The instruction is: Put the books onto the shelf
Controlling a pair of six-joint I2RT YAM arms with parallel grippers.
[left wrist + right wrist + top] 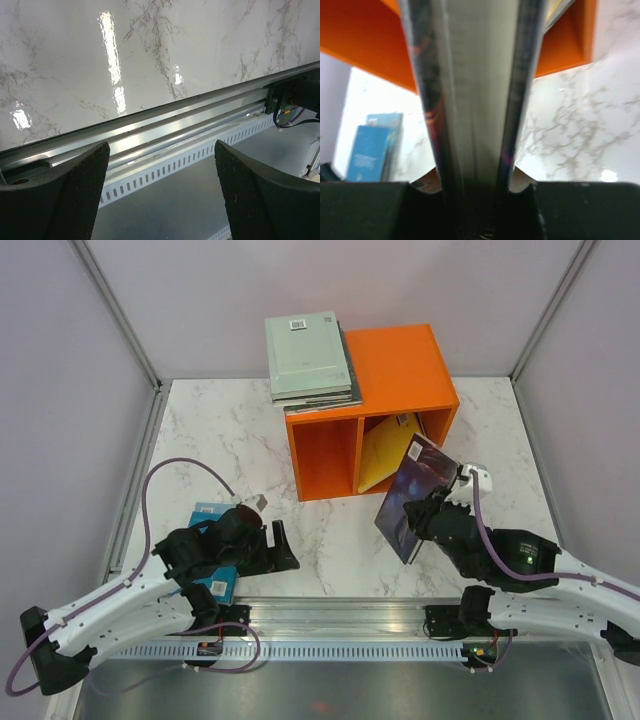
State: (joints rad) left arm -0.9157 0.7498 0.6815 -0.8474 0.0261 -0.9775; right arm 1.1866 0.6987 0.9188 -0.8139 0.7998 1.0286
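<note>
The right gripper pushes the blue-purple book outward into the yellow book's cubby (564, 47) next, beside the yellow one, and releases it, since the cubby still has room.
My right gripper (428, 508) is shut on a dark blue-purple book (408, 495), held upright and tilted just in front of the right cubby of the orange shelf (400, 360). In the right wrist view the book's page edge (472, 90) runs up between the jaws of that gripper (472, 200), with the shelf (365, 40) ahead. A yellow book (385, 455) leans inside the right cubby. A stack of pale grey-green books (310, 358) lies on the shelf's top left. Light blue books (208, 512) lie under my left arm. My left gripper (285, 548) stands open and empty (162, 195) over the table's near edge.
An aluminium rail (150, 130) and a slotted cable duct (330, 650) run along the near table edge. Grey walls close in the marble table (220, 430) on the left, back and right. The shelf's left cubby (322, 458) holds nothing that I can see.
</note>
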